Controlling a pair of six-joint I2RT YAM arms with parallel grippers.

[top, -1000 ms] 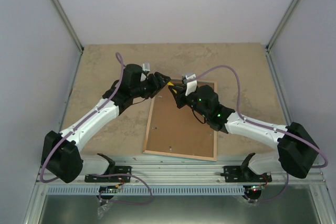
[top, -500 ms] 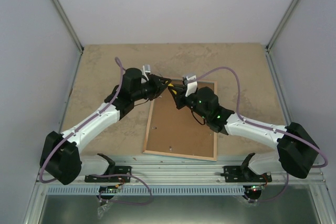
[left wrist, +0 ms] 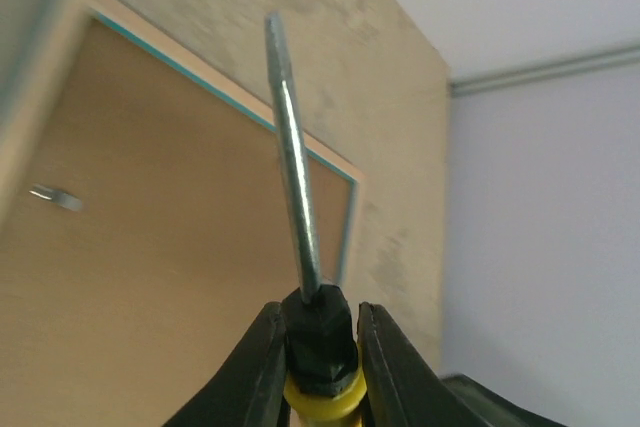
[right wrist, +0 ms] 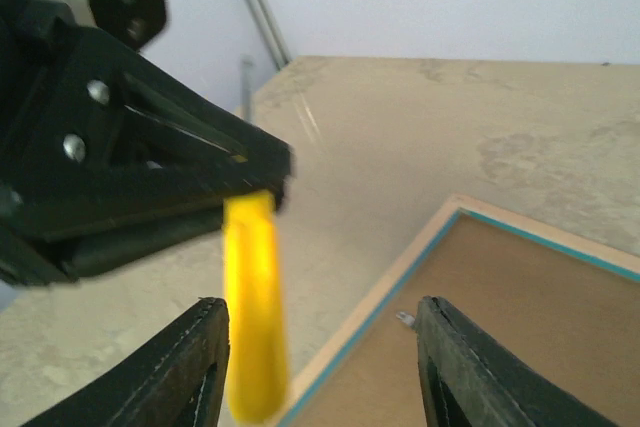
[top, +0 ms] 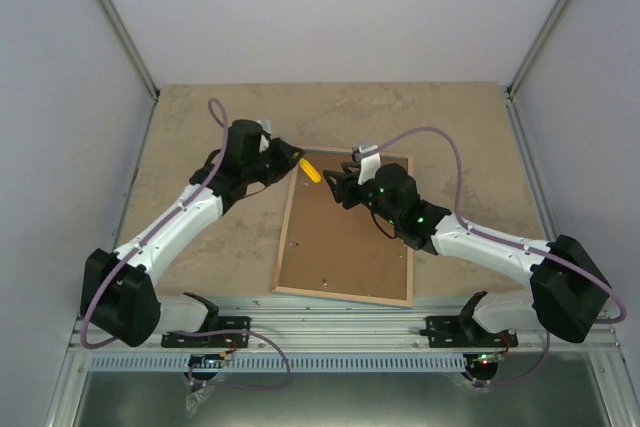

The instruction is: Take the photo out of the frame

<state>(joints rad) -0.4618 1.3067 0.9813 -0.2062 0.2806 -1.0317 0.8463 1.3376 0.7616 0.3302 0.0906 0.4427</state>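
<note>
The robot will next lower its left gripper toward the left in the top view and release the screwdriver, because bare tabletop beside the frame lies below the gripper on that side.
The frame (top: 345, 247) lies face down on the table, brown back board up, edged in pale wood with a turquoise line (left wrist: 215, 82). The photo is hidden under the board. My left gripper (top: 290, 157) is shut on a screwdriver at its black collar (left wrist: 318, 332). The steel shaft (left wrist: 298, 177) points out over the frame's far corner. Its yellow handle (top: 311, 169) sticks out behind the fingers. My right gripper (top: 337, 184) stands open over the frame's far left corner, with the yellow handle (right wrist: 253, 297) just inside its left finger and not gripped.
Small metal tabs (left wrist: 55, 197) (right wrist: 403, 319) hold the back board at its edges. Grey walls close off the table on three sides. The frame's near edge lies close to the metal rail (top: 340, 322) where the arms are bolted.
My right gripper has opened and let go of the screwdriver. My left gripper has shut on it and drawn it back to the left, away from the right gripper.
</note>
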